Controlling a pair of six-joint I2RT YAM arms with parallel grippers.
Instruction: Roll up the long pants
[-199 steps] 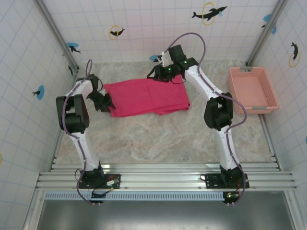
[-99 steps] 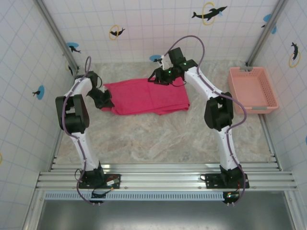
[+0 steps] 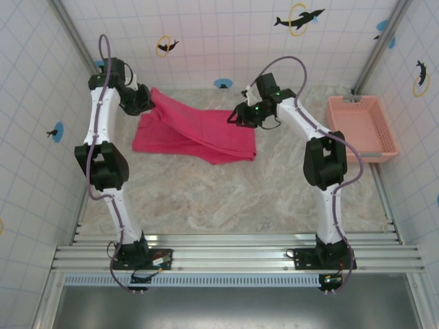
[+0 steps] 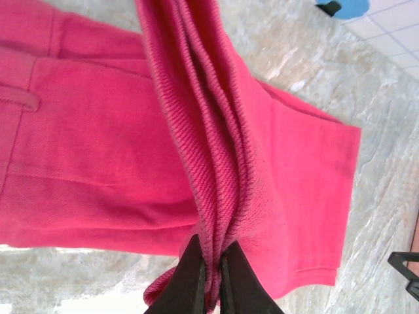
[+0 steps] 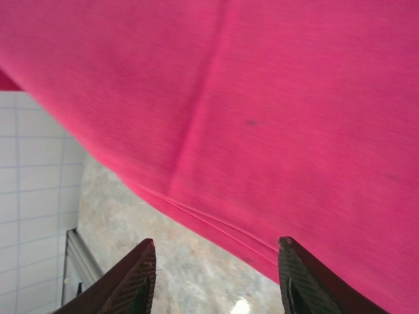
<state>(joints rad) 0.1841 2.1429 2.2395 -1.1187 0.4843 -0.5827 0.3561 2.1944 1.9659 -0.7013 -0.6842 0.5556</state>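
The lower layer's near outer corner (image 3: 140,143) is below and back from the left gripper, so next the robot should bring the still-raised edge down and back onto it and release.
The long pants (image 3: 195,133) are bright pink-red cloth, folded and lying across the back of the table. My left gripper (image 3: 145,100) is raised at the back left, shut on a bunched edge of the pants (image 4: 216,196), and that corner is lifted off the table. The black fingertips (image 4: 193,268) pinch several layers of cloth. My right gripper (image 3: 241,115) hovers at the pants' right end with its jaws apart. In the right wrist view its gripper (image 5: 216,271) is open just above the cloth's hem (image 5: 216,226), with nothing between the fingers.
A pale pink plastic basket (image 3: 361,128) stands at the right edge of the table. Tiled walls close in the back and sides. Bare marbled tabletop (image 3: 226,199) stretches in front of the pants.
My left gripper closed on the pants' left edge and rose toward the back left, pulling that corner up. The right gripper shifted slightly right and forward, still open.
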